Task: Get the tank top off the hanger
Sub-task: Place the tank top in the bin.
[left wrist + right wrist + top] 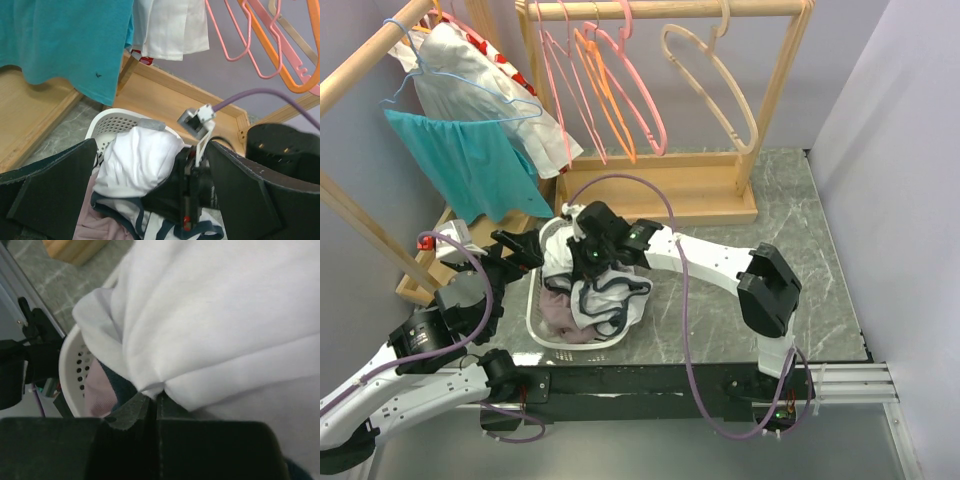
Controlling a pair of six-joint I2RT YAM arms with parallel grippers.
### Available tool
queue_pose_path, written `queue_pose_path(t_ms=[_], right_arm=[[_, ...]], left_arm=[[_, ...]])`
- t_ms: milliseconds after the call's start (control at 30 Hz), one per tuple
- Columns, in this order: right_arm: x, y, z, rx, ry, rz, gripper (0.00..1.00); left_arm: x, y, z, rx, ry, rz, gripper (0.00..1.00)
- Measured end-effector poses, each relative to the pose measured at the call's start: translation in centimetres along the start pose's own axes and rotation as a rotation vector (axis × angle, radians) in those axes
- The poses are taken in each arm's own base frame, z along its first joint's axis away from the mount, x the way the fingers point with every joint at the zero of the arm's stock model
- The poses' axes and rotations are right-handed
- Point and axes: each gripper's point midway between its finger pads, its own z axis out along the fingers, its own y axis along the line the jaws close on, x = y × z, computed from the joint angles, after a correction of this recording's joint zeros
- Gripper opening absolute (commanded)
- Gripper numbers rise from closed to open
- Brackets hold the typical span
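Note:
My right gripper lowers a little deeper into the basket next and releases the tank top's fold there.
The white tank top (pixel 612 300) with navy trim lies bunched in a white perforated basket (pixel 542 335), on no hanger. My right gripper (pixel 582 262) is over the basket, shut on a fold of the tank top (pixel 215 315); its jaws (pixel 156 401) pinch the white cloth. My left gripper (pixel 520 256) is open and empty at the basket's left rim, facing the tank top (pixel 135 160) and the right gripper (pixel 192 192). Its fingers (pixel 50 192) stand wide apart around that view (pixel 150 187).
A pink garment (pixel 555 312) lies under the tank top. Pink, orange and wooden hangers (pixel 620 90) hang on the back rack (pixel 660 190). A teal garment (pixel 470 160) on a blue hanger (pixel 470 80) and a white one behind it hang on the left rack.

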Motion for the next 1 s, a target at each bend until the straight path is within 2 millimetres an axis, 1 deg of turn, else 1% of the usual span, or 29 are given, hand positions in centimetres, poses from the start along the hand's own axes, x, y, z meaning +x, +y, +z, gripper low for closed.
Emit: queue_pose_path(t_ms=[200, 267, 333, 400, 500, 567, 600, 633, 667, 700, 767, 833, 867, 933, 1000], right_arm=[[3.4, -0.8, 1.7, 0.029, 0.05, 0.054, 0.0], [4.0, -1.0, 2.3, 0.033, 0.06, 0.067, 0.0], [4.7, -1.2, 3.0, 0.034, 0.066, 0.077, 0.03], [5.2, -1.3, 3.3, 0.035, 0.067, 0.084, 0.06], [5.5, -1.3, 3.5, 0.031, 0.058, 0.091, 0.08], [5.5, -1.3, 3.6, 0.029, 0.057, 0.096, 0.12], [5.6, -1.2, 3.7, 0.026, 0.057, 0.098, 0.34], [5.6, -1.1, 3.7, 0.022, 0.058, 0.097, 0.42], [5.6, -1.0, 3.8, 0.017, 0.058, 0.097, 0.48], [5.6, -0.8, 3.9, 0.014, 0.056, 0.105, 0.55], [5.7, -0.2, 3.9, 0.004, 0.039, 0.093, 0.58], [5.8, 0.2, 3.4, 0.012, 0.014, 0.077, 0.61], [5.8, 0.4, 3.0, 0.02, 0.0, 0.069, 0.63], [5.9, 0.5, 2.0, 0.041, -0.015, 0.066, 0.64], [6.0, 0.2, 0.7, 0.072, -0.031, 0.068, 0.69]], left_arm=[[0.0, -0.3, 0.0, 0.016, 0.004, 0.011, 1.0], [0.1, -0.7, 0.1, 0.025, 0.006, 0.019, 0.99], [0.4, -1.1, 0.3, 0.031, 0.013, 0.033, 1.0], [1.0, -1.4, 0.6, 0.032, 0.027, 0.059, 0.99], [2.2, -2.0, 1.1, 0.038, 0.057, 0.094, 0.99], [2.7, -2.4, 1.3, 0.046, 0.07, 0.104, 0.99], [2.8, -2.6, 1.3, 0.051, 0.074, 0.106, 0.99], [2.9, -2.8, 1.3, 0.057, 0.076, 0.106, 0.99], [2.9, -2.9, 1.3, 0.064, 0.076, 0.1, 0.99], [2.9, -3.1, 1.3, 0.07, 0.076, 0.096, 0.99], [2.7, -3.2, 1.3, 0.076, 0.071, 0.089, 0.99], [2.5, -3.2, 1.2, 0.079, 0.067, 0.086, 1.0], [2.5, -3.2, 1.2, 0.08, 0.066, 0.085, 0.99], [2.3, -3.2, 1.2, 0.081, 0.062, 0.081, 0.99], [2.0, -3.2, 1.0, 0.085, 0.057, 0.072, 0.99]])
